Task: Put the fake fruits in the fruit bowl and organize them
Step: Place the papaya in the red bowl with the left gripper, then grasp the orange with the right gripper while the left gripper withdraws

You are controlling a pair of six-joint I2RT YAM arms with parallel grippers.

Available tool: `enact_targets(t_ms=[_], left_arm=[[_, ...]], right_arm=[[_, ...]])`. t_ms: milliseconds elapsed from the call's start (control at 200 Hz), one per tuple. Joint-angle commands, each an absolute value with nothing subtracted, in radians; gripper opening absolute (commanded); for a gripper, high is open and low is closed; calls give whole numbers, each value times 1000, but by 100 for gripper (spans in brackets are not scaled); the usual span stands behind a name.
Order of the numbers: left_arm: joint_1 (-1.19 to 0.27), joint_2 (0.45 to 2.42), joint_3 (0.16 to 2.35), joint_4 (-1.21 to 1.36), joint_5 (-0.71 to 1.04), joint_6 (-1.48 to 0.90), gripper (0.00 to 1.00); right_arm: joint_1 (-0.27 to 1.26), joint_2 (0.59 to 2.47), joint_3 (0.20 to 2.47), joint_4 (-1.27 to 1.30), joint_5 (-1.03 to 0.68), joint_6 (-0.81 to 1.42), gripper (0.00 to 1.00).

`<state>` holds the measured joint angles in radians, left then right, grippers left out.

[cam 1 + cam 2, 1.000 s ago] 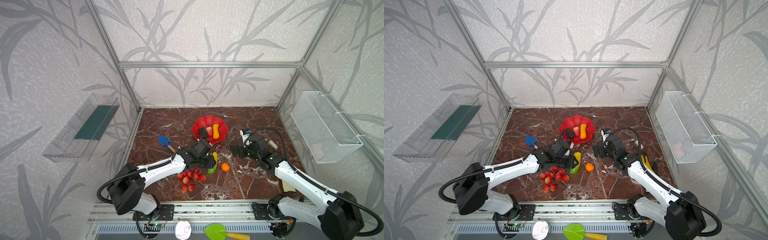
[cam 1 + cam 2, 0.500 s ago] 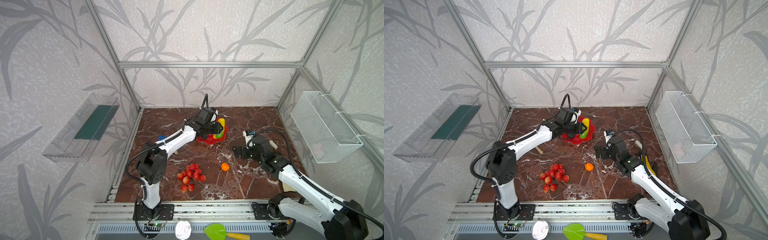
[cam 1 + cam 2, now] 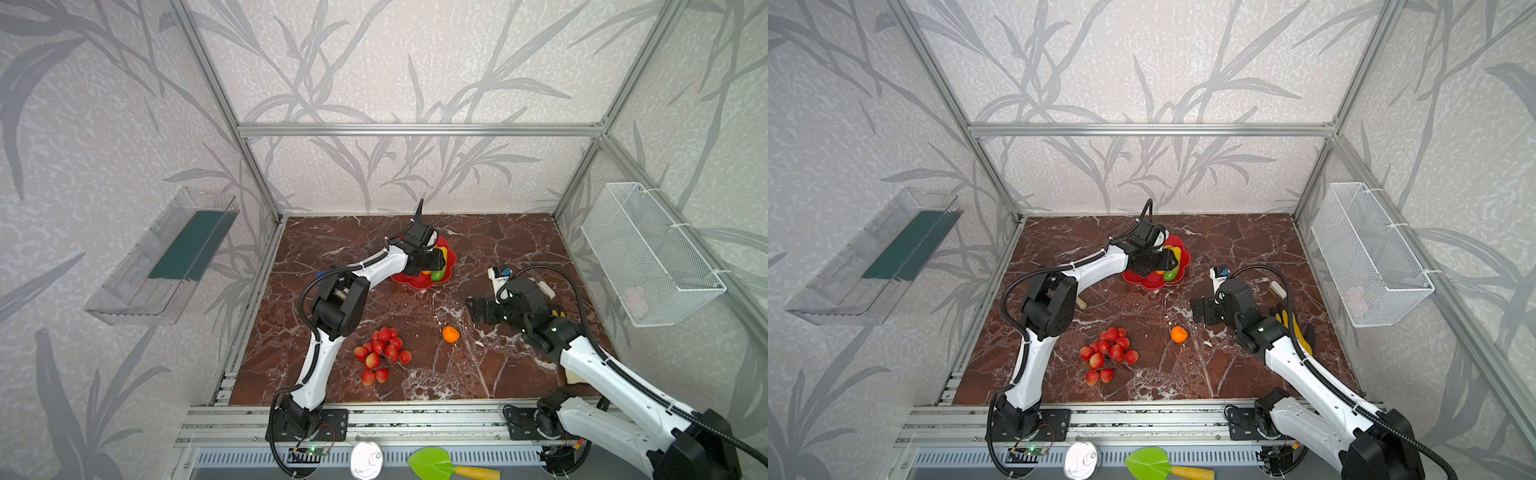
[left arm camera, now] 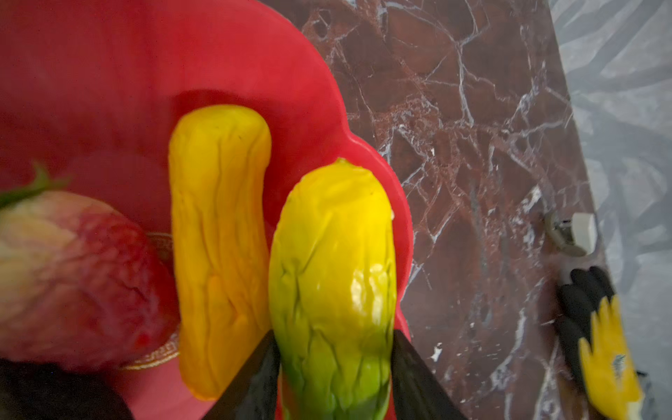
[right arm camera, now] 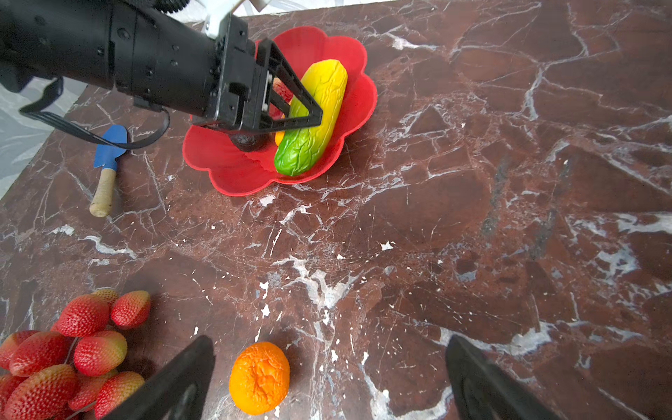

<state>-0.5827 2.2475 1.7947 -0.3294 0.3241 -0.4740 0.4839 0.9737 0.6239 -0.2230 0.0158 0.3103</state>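
Observation:
My right gripper shifts toward the red berry cluster (image 3: 382, 351) next and lowers over the ball, since the small orange ball (image 3: 450, 333) lies nearer one fingertip than the other.
The fruit bowl (image 3: 409, 283) (image 3: 1142, 283) (image 5: 225, 171) is a red scalloped dish at the back middle. My left gripper (image 3: 432, 262) (image 4: 332, 334) reaches into it, opening around the yellow-green oblong (image 4: 334, 272) (image 5: 312, 120), which rests against the bowl's rim. Beside it lie the yellow-orange gourd shape (image 4: 218, 236), a red-yellow apple-like piece (image 4: 72, 272) and a dark oval (image 5: 249, 143). The red berry cluster (image 3: 382, 351) (image 5: 65, 345) and small orange ball (image 3: 450, 333) (image 5: 260, 378) lie on the table. My right gripper (image 3: 478, 309) (image 5: 329, 342) hovers open, the ball near one finger.
A blue toy shovel (image 5: 109, 152) lies left of the bowl. A yellow glove (image 3: 1293, 332) (image 4: 611, 363) lies under the right arm. A white wire basket (image 3: 648, 253) hangs on the right wall and a clear tray (image 3: 166, 257) on the left wall.
My left arm swung from the table's middle back to the bowl, carrying the yellow-green oblong, and has lowered it onto the dish. The right arm has barely shifted.

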Motion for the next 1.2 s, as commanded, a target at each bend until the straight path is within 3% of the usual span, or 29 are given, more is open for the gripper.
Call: enact_targets(t_ms=[0, 375, 705, 895, 1195], left_arm=[[-578, 2236, 1831, -332, 339, -474, 57], [-576, 1922, 1718, -245, 243, -396, 68], [-571, 1432, 1185, 38, -42, -347, 82], [-549, 1162, 892, 64, -177, -383, 87], [-516, 890, 698, -57, -270, -438, 90]], right_arm=[[480, 984, 615, -224, -3, 317, 99], [547, 1081, 617, -222, -72, 340, 96], [701, 1256, 607, -160, -31, 408, 91], [732, 1377, 636, -146, -58, 435, 84], [787, 1498, 663, -100, -41, 466, 62]])
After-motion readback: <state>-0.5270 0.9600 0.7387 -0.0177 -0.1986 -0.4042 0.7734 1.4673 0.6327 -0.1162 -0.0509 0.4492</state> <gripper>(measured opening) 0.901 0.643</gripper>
